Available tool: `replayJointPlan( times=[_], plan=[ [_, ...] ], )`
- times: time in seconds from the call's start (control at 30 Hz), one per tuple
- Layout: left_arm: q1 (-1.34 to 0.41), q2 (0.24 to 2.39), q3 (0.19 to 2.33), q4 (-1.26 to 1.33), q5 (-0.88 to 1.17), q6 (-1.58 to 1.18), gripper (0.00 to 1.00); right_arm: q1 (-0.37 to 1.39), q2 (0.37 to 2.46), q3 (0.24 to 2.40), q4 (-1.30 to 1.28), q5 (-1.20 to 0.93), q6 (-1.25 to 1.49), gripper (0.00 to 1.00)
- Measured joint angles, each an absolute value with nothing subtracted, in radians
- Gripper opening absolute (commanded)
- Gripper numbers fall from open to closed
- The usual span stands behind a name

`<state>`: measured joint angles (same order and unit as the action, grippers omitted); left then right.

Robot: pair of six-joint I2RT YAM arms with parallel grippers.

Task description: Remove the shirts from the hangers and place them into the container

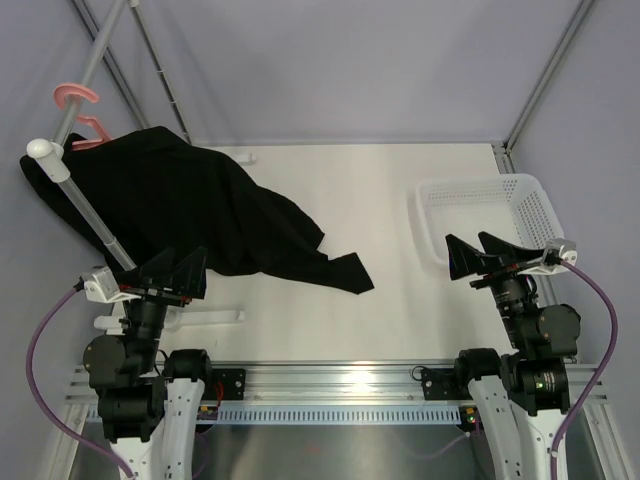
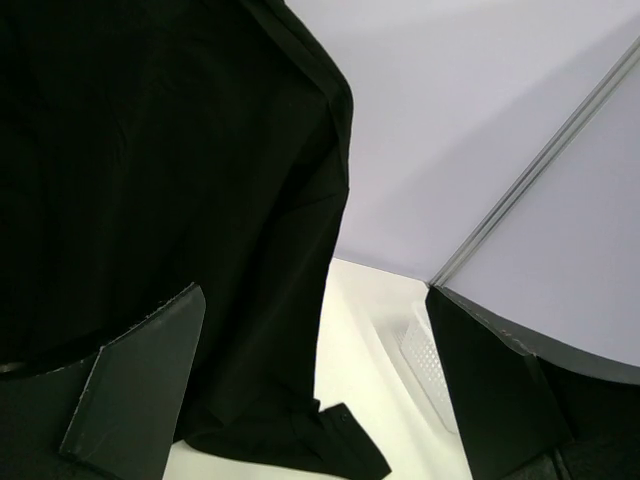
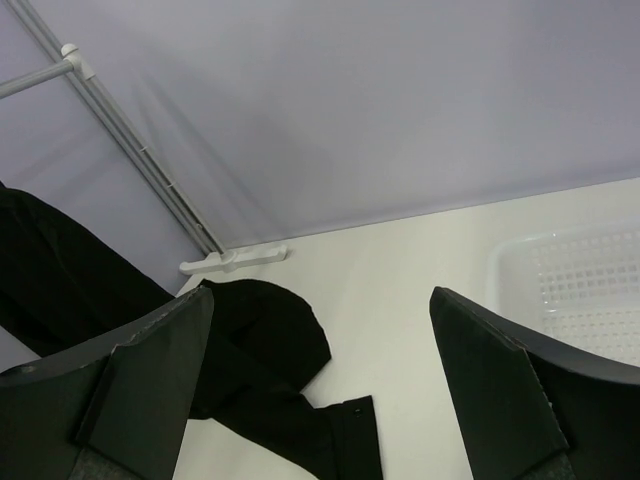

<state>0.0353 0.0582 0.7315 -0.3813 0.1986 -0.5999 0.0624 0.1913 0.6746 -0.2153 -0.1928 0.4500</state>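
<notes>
My right gripper turns and swings outward and to its left in the top view next, to the shirt's upper side [image 1: 210, 162] [image 3: 75, 265], which hangs clear of the pole.
A large black shirt [image 1: 170, 200] hangs from a pink hanger [image 1: 92, 136] on the rack pole at the left. Its lower part spills onto the table, and a cuff lies near the middle. The hanger's pink hook [image 1: 76, 95] sits on the pole. The white mesh container [image 1: 470, 184] stands at the right. My left gripper [image 1: 180, 262] is open just in front of the shirt [image 2: 150, 180], touching nothing. My right gripper [image 1: 470, 245] is open beside the container's near left corner. In the wrist views both the left gripper [image 2: 315, 300] and the right gripper [image 3: 322, 300] hold nothing.
The white rack pole [image 1: 85, 205] slants across the left side above my left arm. One rack foot [image 1: 245, 157] rests at the back of the table and another [image 1: 210, 315] lies near the front. Grey walls with metal frame bars close the table in.
</notes>
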Motion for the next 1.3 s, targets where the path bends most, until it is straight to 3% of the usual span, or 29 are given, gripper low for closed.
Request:
replayJointPlan(
  times=[0.23,0.37,0.63,0.9,1.17,1.3],
  plan=[
    [0.036,0.058,0.730,-0.419,0.185,-0.600,0.99,0.062,0.226,0.677,-0.243,-0.111,0.525,1.00],
    [0.035,0.070,0.731,-0.443,0.171,-0.600,0.99,0.062,0.383,0.746,-0.295,-0.107,0.551,1.00],
    [0.035,0.201,0.773,-0.562,0.156,-0.599,0.99,0.065,0.722,0.893,-0.233,-0.368,0.533,0.99],
    [0.035,0.201,0.790,-0.596,0.197,-0.599,0.98,0.331,1.147,1.345,-0.088,-0.583,0.432,0.99],
    [0.036,0.194,0.779,-0.622,0.251,-0.568,0.94,0.580,1.543,1.868,-0.159,-0.634,0.265,0.98],
    [0.035,0.246,0.816,-0.649,0.253,-0.514,0.92,0.624,1.602,1.892,-0.199,-0.560,0.222,1.00]
  ],
)
